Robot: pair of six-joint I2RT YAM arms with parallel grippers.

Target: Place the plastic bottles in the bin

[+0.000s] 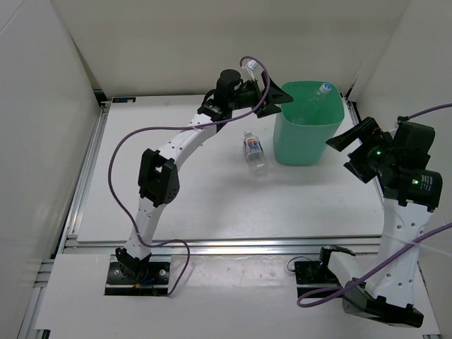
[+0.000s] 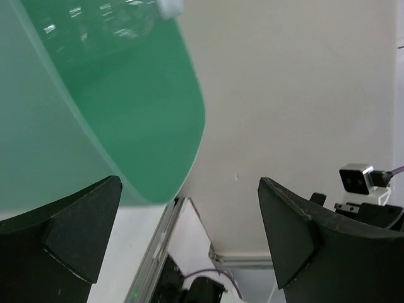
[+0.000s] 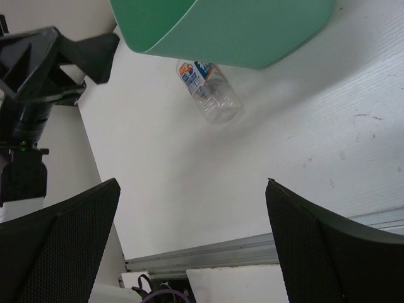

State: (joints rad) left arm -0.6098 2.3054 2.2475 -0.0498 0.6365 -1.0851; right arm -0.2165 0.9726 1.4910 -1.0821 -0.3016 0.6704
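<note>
One clear bottle is lying on the tabletop outside the bin, so the robot's left gripper needs to move back from the bin's rim next and go down around the bottle's blue-white label.
The mint-green bin stands at the back right of the table. A clear bottle is dropping into it, and its white cap shows in the left wrist view. Another clear bottle with a blue-white label lies on its side just left of the bin; the right wrist view shows this bottle too. My left gripper hangs open and empty at the bin's left rim. My right gripper is open and empty, right of the bin.
White walls close the table at the back and both sides. An aluminium rail runs along the near edge. Purple cables trail from both arms. The right arm's wrist camera shows past the left fingers.
</note>
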